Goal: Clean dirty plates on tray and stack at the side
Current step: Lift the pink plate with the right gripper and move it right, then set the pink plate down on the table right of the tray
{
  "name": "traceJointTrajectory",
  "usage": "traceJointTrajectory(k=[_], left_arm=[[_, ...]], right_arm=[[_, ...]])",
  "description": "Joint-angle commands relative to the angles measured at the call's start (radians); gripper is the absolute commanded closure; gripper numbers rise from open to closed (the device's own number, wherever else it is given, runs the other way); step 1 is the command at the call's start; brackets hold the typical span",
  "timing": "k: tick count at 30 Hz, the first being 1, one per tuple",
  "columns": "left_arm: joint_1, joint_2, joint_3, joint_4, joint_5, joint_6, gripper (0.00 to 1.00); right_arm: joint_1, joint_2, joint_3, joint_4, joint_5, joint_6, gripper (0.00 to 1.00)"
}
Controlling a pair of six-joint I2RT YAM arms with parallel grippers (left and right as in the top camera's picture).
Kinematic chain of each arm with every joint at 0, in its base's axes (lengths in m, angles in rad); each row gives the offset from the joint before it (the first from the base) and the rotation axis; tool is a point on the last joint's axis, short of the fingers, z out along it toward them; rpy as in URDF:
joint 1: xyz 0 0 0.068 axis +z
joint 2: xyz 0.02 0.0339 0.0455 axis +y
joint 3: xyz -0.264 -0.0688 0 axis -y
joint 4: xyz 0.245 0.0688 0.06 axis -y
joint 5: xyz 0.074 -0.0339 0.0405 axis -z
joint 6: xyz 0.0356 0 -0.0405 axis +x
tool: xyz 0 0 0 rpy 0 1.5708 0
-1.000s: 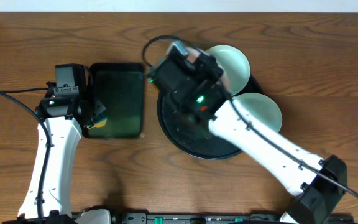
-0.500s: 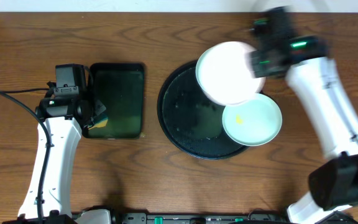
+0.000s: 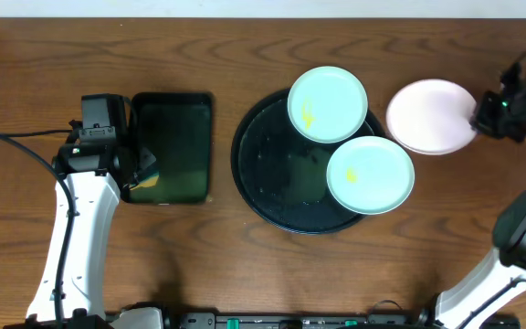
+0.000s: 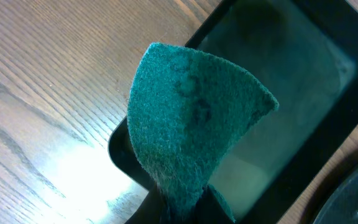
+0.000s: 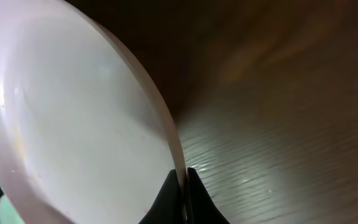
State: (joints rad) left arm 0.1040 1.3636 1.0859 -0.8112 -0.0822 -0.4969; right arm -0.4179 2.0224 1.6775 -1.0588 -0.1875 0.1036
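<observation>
The pink plate (image 3: 430,116) hangs tilted beside the black tray, so the robot's right gripper needs to lower the plate away from the tray next and let go of the plate's rim.
The large round black tray (image 3: 272,174) holds two pale mint-blue plates with yellow smears, one at its top right (image 3: 328,103) and one at its right edge (image 3: 370,175). My right gripper (image 3: 478,113) is shut on the rim of the pink plate (image 3: 430,116), held to the right of the tray; the plate (image 5: 67,130) fills the left part of the right wrist view, pinched between the fingers (image 5: 182,186). My left gripper (image 4: 188,202) is shut on a green scouring pad (image 4: 191,118) over the near corner of the dark-green rectangular tray (image 4: 303,112).
The dark-green rectangular tray (image 3: 170,146) lies left of the black tray. The left arm (image 3: 85,192) stretches along the table's left side. Bare wooden table (image 3: 199,265) surrounds both trays.
My right arm swung from over the black tray to the far right, carrying the pink plate off the tray. Both mint-blue plates are now uncovered. The left arm has not moved.
</observation>
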Motion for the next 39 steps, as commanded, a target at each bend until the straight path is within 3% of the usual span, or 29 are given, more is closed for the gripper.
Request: traceJointTrajectory(k=[1, 8, 10, 12, 13, 15, 21, 26, 30, 34, 37, 39], left_arm=[[0.005, -0.001, 0.004, -0.002, 0.027, -0.002, 0.93], [0.005, -0.001, 0.004, 0.008, 0.042, -0.001, 0.93], [0.005, -0.001, 0.004, 0.005, 0.042, -0.001, 0.93], [0.005, -0.001, 0.004, 0.004, 0.042, -0.001, 0.93], [0.005, -0.001, 0.004, 0.004, 0.042, -0.001, 0.93], [0.005, -0.001, 0.004, 0.005, 0.042, -0.001, 0.93], [0.005, -0.001, 0.004, 0.006, 0.047, -0.002, 0.93], [0.005, -0.001, 0.004, 0.008, 0.047, -0.001, 0.93], [0.005, -0.001, 0.004, 0.007, 0.047, -0.001, 0.93], [0.005, -0.001, 0.004, 0.006, 0.047, -0.001, 0.93], [0.005, 0.0, 0.004, 0.002, 0.046, -0.001, 0.93], [0.005, 0.0, 0.004, 0.002, 0.046, -0.001, 0.93]], right_arm=[[-0.054, 0.046, -0.005, 0.008, -0.031, 0.023, 0.99], [-0.064, 0.143, -0.005, 0.051, -0.027, 0.023, 0.98], [-0.064, 0.153, -0.005, 0.068, -0.027, 0.023, 0.79], [-0.067, 0.15, 0.001, 0.076, -0.027, 0.023, 0.5], [-0.068, 0.146, 0.01, 0.075, -0.028, 0.024, 0.29], [-0.066, 0.134, 0.037, 0.059, -0.031, 0.023, 0.14], [-0.031, 0.069, 0.145, 0.016, -0.167, -0.002, 0.11], [0.092, 0.022, 0.161, 0.111, -0.288, -0.062, 0.09], [0.244, 0.041, 0.159, 0.193, -0.267, -0.163, 0.03], [0.396, 0.108, 0.159, 0.27, -0.091, -0.18, 0.01], [0.473, 0.169, 0.159, 0.309, 0.011, -0.179, 0.07], [0.51, 0.204, 0.159, 0.333, 0.058, -0.179, 0.18]])
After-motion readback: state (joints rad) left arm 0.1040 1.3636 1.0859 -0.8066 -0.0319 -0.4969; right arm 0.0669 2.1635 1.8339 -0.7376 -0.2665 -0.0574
